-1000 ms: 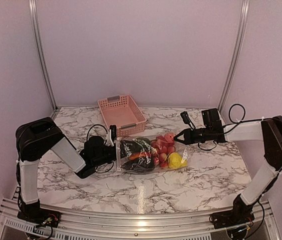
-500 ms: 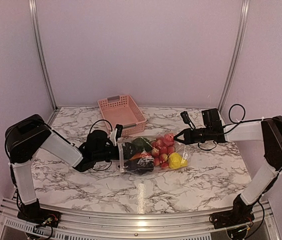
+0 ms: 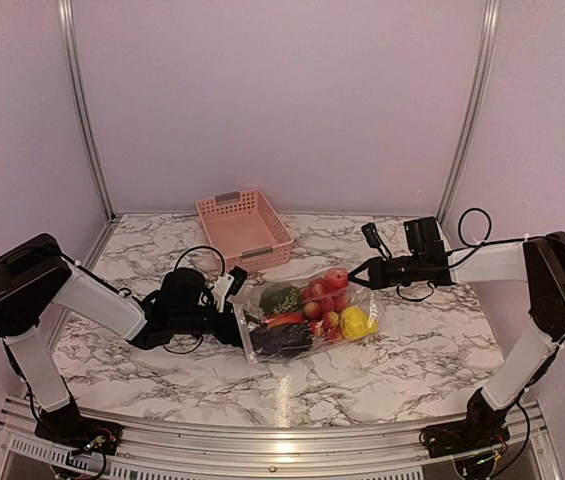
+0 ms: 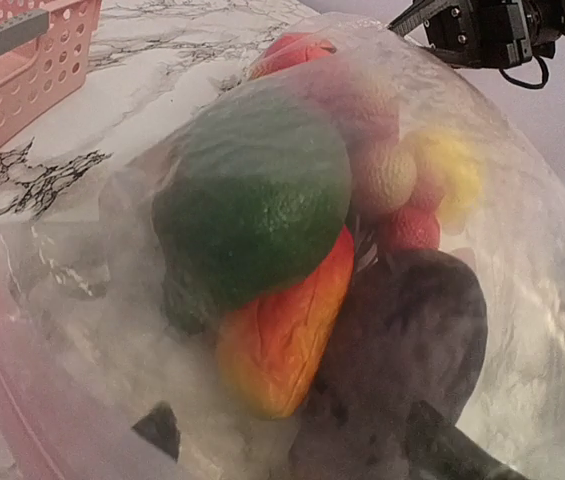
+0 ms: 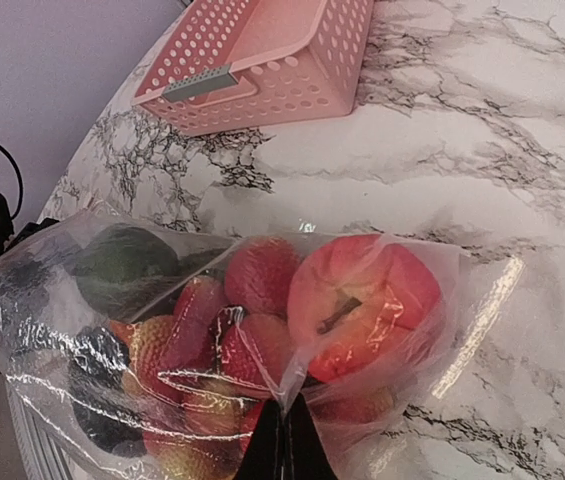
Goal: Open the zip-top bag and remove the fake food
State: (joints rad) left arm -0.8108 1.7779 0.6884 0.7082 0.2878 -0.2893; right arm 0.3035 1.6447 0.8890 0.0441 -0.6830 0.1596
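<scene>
My left gripper should slide deeper into the bag [image 3: 307, 312] around the eggplant's end, as it lies to my gripper's right in the top view, nearest the bag's opening.
The clear zip-top bag [image 3: 307, 312] lies mid-table, full of fake food: a green oval fruit [image 3: 280, 297], a dark eggplant [image 3: 282, 340], small red balls [image 3: 320, 300], a pinkish-red round fruit [image 3: 337, 277] and a yellow fruit [image 3: 354, 321]. My left gripper [image 3: 234, 322] is at the bag's left end. In the left wrist view its fingertips [image 4: 159, 428] stand wide apart behind hazy plastic, with the green fruit [image 4: 252, 195] and eggplant [image 4: 407, 340] just ahead. My right gripper [image 3: 359, 273] is shut on a fold of bag film [image 5: 307, 375] beside the round fruit [image 5: 362, 295].
A pink slotted basket [image 3: 244, 228] stands at the back, left of centre, just behind the bag. It also shows in the right wrist view [image 5: 262, 55]. The marble table [image 3: 412, 350] is walled at the back and on both sides.
My left arm has swung toward the near edge, taking the bag's left end with it. The bag now lies slanted. The right gripper has held still on the bag.
</scene>
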